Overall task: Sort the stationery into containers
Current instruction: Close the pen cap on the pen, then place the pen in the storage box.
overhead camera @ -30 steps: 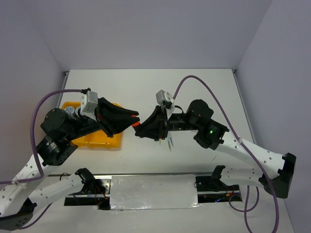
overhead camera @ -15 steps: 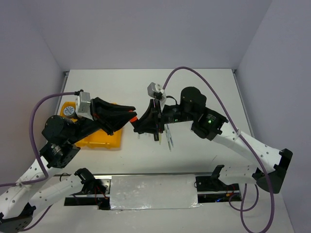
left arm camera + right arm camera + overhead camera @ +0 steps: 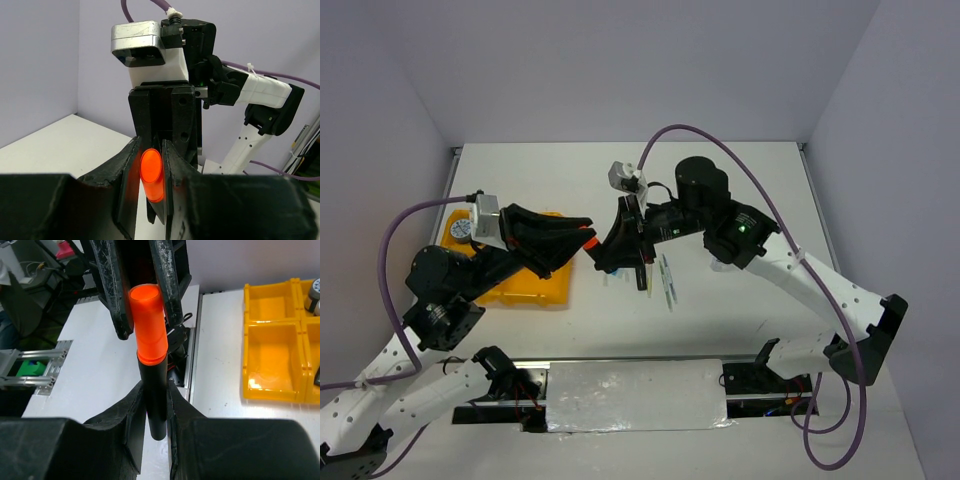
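My left gripper will go left in the top view, then down, to release over the black marker body in the tray's far section beside the tin (image 3: 461, 229).
A black marker with an orange cap (image 3: 591, 244) hangs in the air just right of the tray. My left gripper (image 3: 150, 169) is shut on its orange cap (image 3: 151, 167). My right gripper (image 3: 156, 407) is shut on its black barrel (image 3: 155, 400), and the cap (image 3: 149, 322) sticks out beyond it between the left fingers (image 3: 166, 275). The two grippers meet tip to tip in the top view, the left gripper (image 3: 586, 240) and the right gripper (image 3: 604, 260). The yellow-orange divided tray (image 3: 535, 290) lies at the left, with a blue-and-white tin (image 3: 461, 229) in its far corner.
Several thin pale pens (image 3: 668, 280) lie on the table under the right arm. In the right wrist view the tray (image 3: 272, 392) shows two bare compartments, and the tin (image 3: 316, 290) is at the edge. The table's near edge and the metal rail (image 3: 635, 395) are below.
Both grippers have shifted left toward the tray with the marker between them. The right arm's elbow has swung left and farther back.
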{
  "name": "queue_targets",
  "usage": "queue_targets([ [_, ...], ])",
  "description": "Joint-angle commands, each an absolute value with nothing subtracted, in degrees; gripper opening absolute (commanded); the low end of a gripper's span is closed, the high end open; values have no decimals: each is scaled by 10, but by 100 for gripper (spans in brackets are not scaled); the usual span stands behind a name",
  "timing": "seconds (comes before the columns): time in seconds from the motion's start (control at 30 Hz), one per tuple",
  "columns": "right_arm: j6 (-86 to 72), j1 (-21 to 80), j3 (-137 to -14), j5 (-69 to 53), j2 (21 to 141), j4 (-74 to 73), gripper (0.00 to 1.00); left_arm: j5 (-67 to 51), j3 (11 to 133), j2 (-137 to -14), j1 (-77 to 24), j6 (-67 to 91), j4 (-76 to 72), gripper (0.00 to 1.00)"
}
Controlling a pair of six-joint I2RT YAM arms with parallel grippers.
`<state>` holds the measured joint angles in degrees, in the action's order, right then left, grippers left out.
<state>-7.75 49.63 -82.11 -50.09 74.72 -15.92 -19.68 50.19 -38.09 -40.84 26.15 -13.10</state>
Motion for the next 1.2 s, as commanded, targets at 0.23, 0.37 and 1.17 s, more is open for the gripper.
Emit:
queue_targets([
  [0.23, -89, 466, -1025, -470, 776, 5, 0, -330, 395, -408, -481, 299, 87, 0],
  [0.37, -89, 461, -1051, -482, 791, 4, 0, -302, 379, -417, -523, 317, 73, 0],
  [1.17, -162, 403, -687, -461, 729, 222, 77, 279, 594, -435, -561, 335, 100, 0],
])
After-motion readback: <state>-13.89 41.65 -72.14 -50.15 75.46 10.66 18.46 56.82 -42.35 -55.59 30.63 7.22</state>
